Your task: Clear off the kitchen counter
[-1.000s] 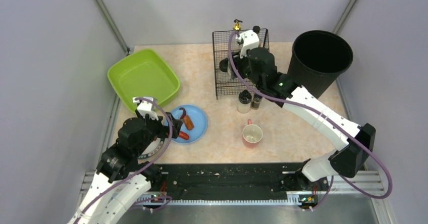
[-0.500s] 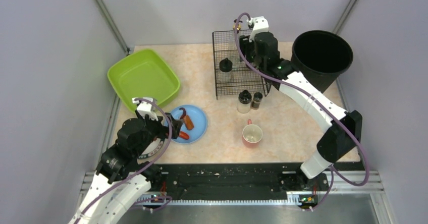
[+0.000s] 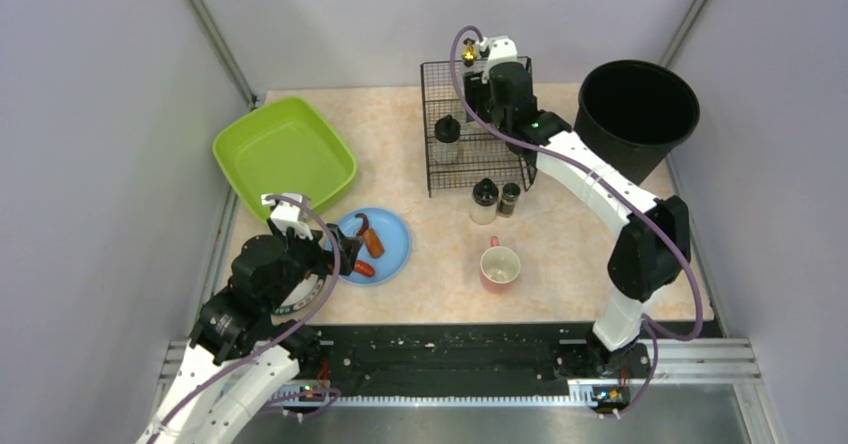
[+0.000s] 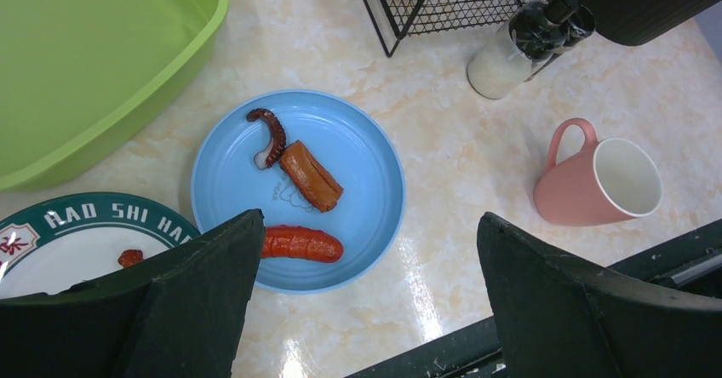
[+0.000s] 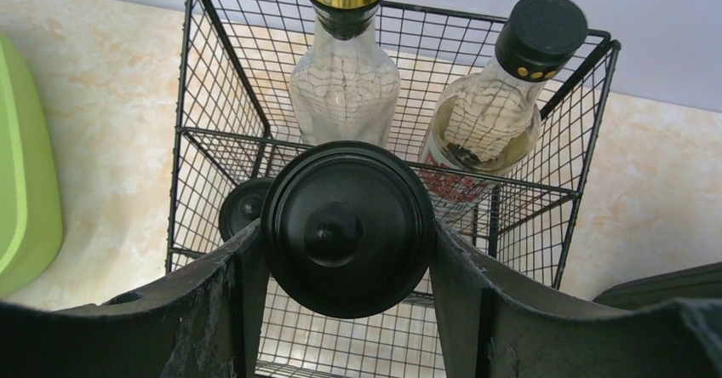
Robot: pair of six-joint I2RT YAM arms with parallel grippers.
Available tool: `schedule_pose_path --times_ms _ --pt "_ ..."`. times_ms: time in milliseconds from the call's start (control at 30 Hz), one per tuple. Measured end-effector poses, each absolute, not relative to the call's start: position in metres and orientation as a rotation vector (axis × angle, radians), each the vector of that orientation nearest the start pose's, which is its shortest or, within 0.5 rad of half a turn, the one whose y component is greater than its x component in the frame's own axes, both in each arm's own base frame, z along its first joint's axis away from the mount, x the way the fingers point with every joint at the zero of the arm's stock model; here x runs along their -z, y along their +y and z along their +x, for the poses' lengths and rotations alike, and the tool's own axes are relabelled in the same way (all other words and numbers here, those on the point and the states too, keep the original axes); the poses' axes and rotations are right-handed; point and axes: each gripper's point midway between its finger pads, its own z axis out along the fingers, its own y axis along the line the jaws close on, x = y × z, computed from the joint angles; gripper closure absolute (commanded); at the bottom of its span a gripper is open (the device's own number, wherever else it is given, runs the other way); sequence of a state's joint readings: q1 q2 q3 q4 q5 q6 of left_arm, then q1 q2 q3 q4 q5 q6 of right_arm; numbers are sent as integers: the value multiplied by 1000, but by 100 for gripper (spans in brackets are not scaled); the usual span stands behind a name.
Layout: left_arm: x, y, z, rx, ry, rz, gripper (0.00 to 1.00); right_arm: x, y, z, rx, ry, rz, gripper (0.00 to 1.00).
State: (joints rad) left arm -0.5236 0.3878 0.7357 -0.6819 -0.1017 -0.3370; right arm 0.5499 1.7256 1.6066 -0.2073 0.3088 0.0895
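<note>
My right gripper will next lower the jar it holds into the free spot beside the rack's other black-lidded jar and release it there, because that spot is below the gripper.
The beige stone-look kitchen counter [image 3: 400,134] carries a blue plate [image 4: 358,165] with a red sausage [image 4: 300,243] and other food scraps. Beside it lie a white plate with a green rim [image 4: 77,225], a pink mug [image 3: 500,266] and two black-capped shakers [image 3: 484,201]. My left gripper [image 4: 370,220] hovers open over the blue plate's near edge, holding nothing. My right gripper [image 5: 345,233] is shut on a black-lidded jar [image 5: 347,199] above the black wire rack [image 5: 213,131]. The jar's body is hidden under its lid.
The rack holds a gold-capped bottle [image 5: 345,63], a black-capped bottle [image 5: 494,105] and a black-lidded jar [image 3: 447,136]. A lime-green tub [image 3: 285,154] sits at the back left, a black bin [image 3: 635,114] at the back right. A black rail [image 3: 450,349] runs along the near edge.
My right arm has swung from the rack's front toward its back, carrying the jar, and uncovered the black-lidded jar standing in the rack. The left arm has not moved.
</note>
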Motion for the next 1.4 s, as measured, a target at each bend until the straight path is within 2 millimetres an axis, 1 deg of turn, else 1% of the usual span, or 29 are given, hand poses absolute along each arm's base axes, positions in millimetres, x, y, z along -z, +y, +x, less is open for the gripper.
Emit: schedule_pose_path --times_ms 267,500,733,900,1100,1400 --pt "-234 -101 183 484 1930 110 1 -261 237 487 -136 1913 -229 100" --pt "-234 -101 183 484 1930 110 1 -246 239 494 -140 1931 -222 100" --pt "-234 -101 183 484 1930 110 1 -231 235 501 -139 1957 -199 100" --pt "-234 -101 183 484 1930 110 1 -216 233 506 -133 1983 -184 100" --pt "-234 -101 183 484 1930 110 1 -190 233 508 -130 2036 -180 100" --pt "-234 -101 183 484 1930 110 1 -168 232 510 -134 2075 -152 100"
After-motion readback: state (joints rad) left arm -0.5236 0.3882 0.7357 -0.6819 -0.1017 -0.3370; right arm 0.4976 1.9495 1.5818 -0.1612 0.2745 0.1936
